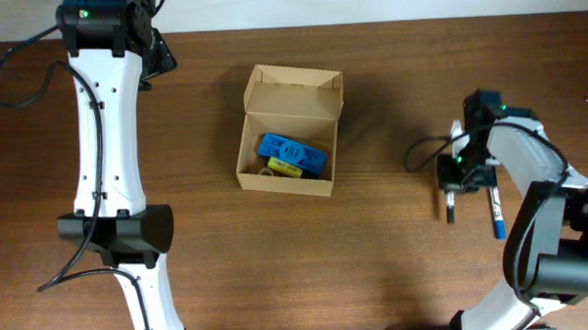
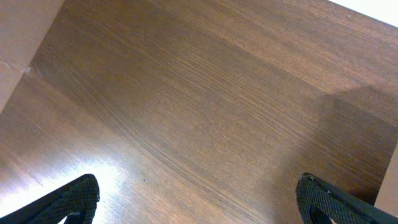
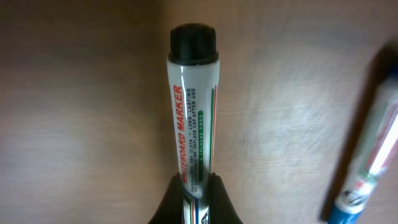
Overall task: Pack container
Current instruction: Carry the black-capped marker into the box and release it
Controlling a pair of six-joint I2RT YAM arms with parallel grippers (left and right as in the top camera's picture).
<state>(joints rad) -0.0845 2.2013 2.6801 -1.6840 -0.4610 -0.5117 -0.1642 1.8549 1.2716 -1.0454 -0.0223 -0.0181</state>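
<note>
Next, my right gripper lifts the marker to the left in the overhead view, then brings it down over the blue and yellow items [image 1: 291,157] inside the open container.
The container [image 1: 263,179], a tan cardboard box with its flap lid standing open, sits mid-table with blue and yellow items [image 1: 292,155] inside. Far to its right, my right gripper [image 1: 451,187] is shut on a black-capped whiteboard marker [image 3: 192,118]; the two fingers [image 3: 217,199] pinch its barrel near the rear end, and the capped tip points away from the wrist. A blue marker [image 1: 496,215] lies on the table just right of it, also seen at the right edge of the right wrist view as the blue marker [image 3: 367,168]. My left gripper [image 2: 198,200] is open over bare wood.
The left arm [image 1: 105,142] stretches along the table's left side, well apart from the box. Brown wooden tabletop [image 1: 376,260] surrounds everything. The right arm's base [image 1: 562,263] stands at the front right corner.
</note>
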